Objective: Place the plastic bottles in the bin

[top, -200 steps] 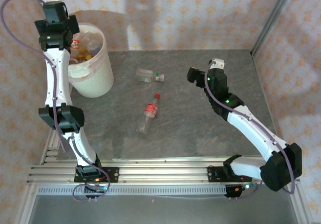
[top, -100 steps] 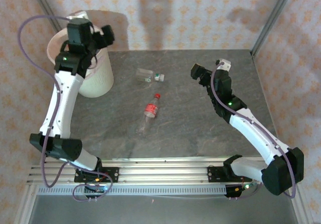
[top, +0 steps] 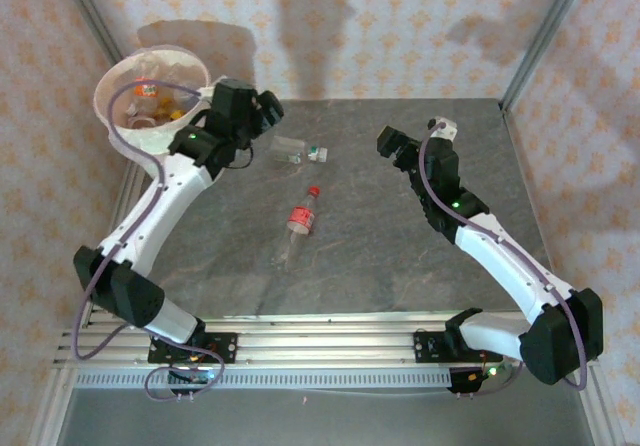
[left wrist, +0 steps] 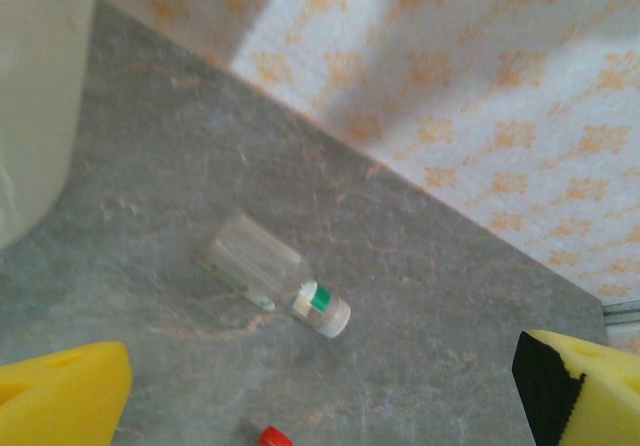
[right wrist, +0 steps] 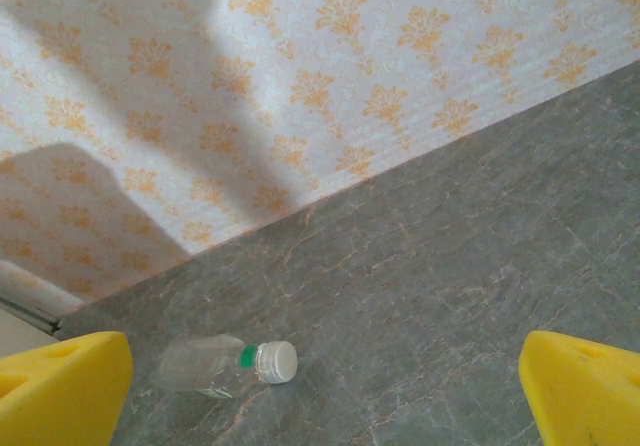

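The short bottle's clear body lies below, narrower than the gap between the open fingers, so my left gripper lowers them astride its base end (left wrist: 231, 248) next.
Two plastic bottles lie on the grey table. A short clear one with a white cap and green band (top: 298, 150) (left wrist: 270, 274) (right wrist: 225, 363) is at the back middle. A slimmer one with a red cap and red label (top: 300, 224) lies nearer the arms, and its cap (left wrist: 270, 436) shows at the bottom of the left wrist view. The white bin (top: 103, 84) stands at the back left with several bottles (top: 150, 108) inside. My left gripper (top: 268, 111) (left wrist: 320, 406) hovers open just left of the short bottle. Further right, my right gripper (top: 392, 149) (right wrist: 325, 406) is open and empty.
Patterned walls close the back and both sides of the table. The bin's wall (left wrist: 30, 96) stands close on the left in the left wrist view. Bare grey table (top: 380, 246) lies between the bottles and the right arm.
My left arm has swung from above the bin, rightward and down, to beside the short clear bottle. The right arm shifted only slightly. Neither bottle moved.
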